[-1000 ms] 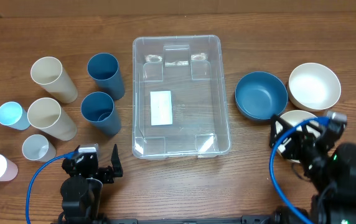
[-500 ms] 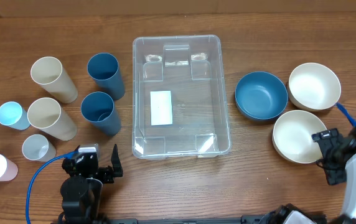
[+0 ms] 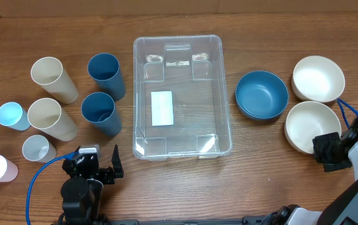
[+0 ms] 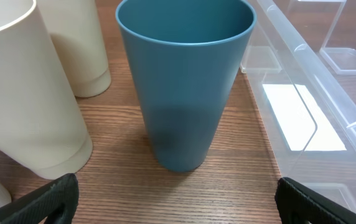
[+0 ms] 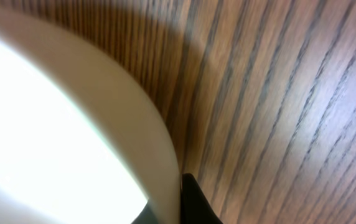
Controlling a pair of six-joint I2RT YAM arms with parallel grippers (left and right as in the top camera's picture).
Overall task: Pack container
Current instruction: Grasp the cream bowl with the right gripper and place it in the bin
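Observation:
My right gripper rises, shifts to the left in the overhead view and lowers the bowl for release onto the bin's far half next, because it is empty.
The container, a large clear bin with a white label on its bottom, sits mid-table with nothing in it. My right gripper is at the front rim of the nearer white bowl, shut on that rim. In the right wrist view the bowl's wall fills the left, and one dark finger presses its outside. My left gripper stands open near the front edge, facing a blue cup with nothing between its fingers.
A blue bowl and a second white bowl lie right of the bin. To its left stand two blue cups, two cream cups and several small pale cups.
My right arm swung out to the right and its gripper shut on the nearer white bowl's rim. That bowl slid a little right and back. The left arm stayed still.

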